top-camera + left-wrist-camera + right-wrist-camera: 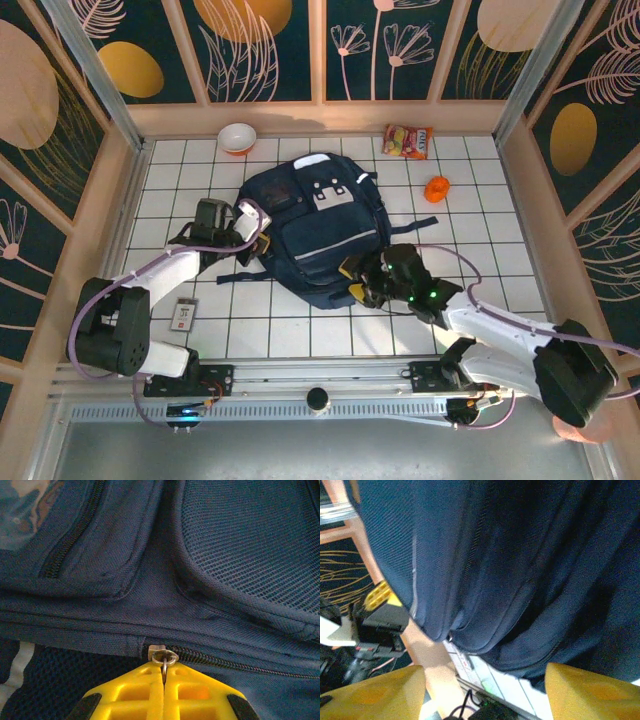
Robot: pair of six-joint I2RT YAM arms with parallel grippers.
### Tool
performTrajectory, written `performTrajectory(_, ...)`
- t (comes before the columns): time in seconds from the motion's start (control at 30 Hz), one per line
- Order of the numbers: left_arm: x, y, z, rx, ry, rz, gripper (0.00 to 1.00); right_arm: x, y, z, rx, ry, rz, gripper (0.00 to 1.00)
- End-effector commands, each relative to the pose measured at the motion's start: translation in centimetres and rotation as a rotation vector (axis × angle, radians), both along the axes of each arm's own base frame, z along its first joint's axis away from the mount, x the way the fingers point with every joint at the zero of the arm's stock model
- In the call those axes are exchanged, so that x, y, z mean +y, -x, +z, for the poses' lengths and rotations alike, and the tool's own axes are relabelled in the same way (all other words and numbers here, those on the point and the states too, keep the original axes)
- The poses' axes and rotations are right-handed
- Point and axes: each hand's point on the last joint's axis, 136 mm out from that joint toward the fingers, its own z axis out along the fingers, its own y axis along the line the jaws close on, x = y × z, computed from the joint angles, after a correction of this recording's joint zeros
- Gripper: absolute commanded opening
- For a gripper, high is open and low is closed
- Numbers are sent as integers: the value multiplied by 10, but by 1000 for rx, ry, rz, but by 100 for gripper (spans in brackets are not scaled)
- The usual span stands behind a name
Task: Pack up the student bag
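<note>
The left gripper carries the metal ring back along the zipper's teeth toward the bag's near edge next, then releases it.
The student bag [310, 235], a big navy backpack with white stripes and a grey buckled patch, lies flat mid-table. My left gripper [262, 240] is at its left side. In the left wrist view, the yellow fingers [145, 690] are shut together on the metal ring of a zipper pull [164, 664], at the end of a zipper [235, 666] in the bag's blue fabric [165, 585]. My right gripper [358, 282] is at the bag's near right corner. Its yellow fingers [375, 695] stand wide apart with nothing between them, and the bag's fabric [510, 565] hangs just beyond.
A white bowl with an orange rim [237, 137] sits at the back left, a snack packet [408, 141] at the back right, and a small orange object [437, 188] right of the bag. A small flat card [185, 314] lies near the left arm. Wooden walls enclose the tiled table [480, 250].
</note>
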Motion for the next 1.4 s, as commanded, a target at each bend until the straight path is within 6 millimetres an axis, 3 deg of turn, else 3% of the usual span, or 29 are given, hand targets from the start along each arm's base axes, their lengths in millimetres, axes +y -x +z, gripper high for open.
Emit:
performTrajectory(0.0, -8, 10, 8, -13, -19, -63, 0, 5, -17, 3, -14, -75, -86, 57)
performTrajectory(0.2, -22, 27, 5, 21, -43, -148, 0, 8, -33, -8, -29, -71, -115, 38)
performTrajectory(0.37, -38, 50, -4, 60, -94, -251, 0, 15, -45, -9, -47, -101, -133, 29)
performTrajectory(0.7, -98, 118, 14, 150, -9, -570, 0, 23, -64, 0, -89, -120, -144, 24)
performTrajectory(0.8, -120, 128, 25, 146, 37, -606, 0, 25, -71, 8, -111, -125, -137, 24)
performTrajectory(0.93, -150, 128, 46, 104, 136, -603, 0, 28, -73, 13, -134, -112, -102, 24)
performTrajectory(1.0, -157, 118, 60, 62, 178, -568, 11, 23, -72, 12, -147, -90, -85, 24)
performTrajectory(1.1, -151, 107, 74, -61, 140, -535, 38, 8, -72, 14, -184, -23, -38, 26)
performTrajectory(1.23, -121, 89, 86, -246, 32, -484, 60, -10, -69, 29, -272, 83, 82, 36)
performTrajectory(1.37, -81, 61, 88, -419, -148, -426, 74, -43, -68, 38, -289, 222, 140, 49)
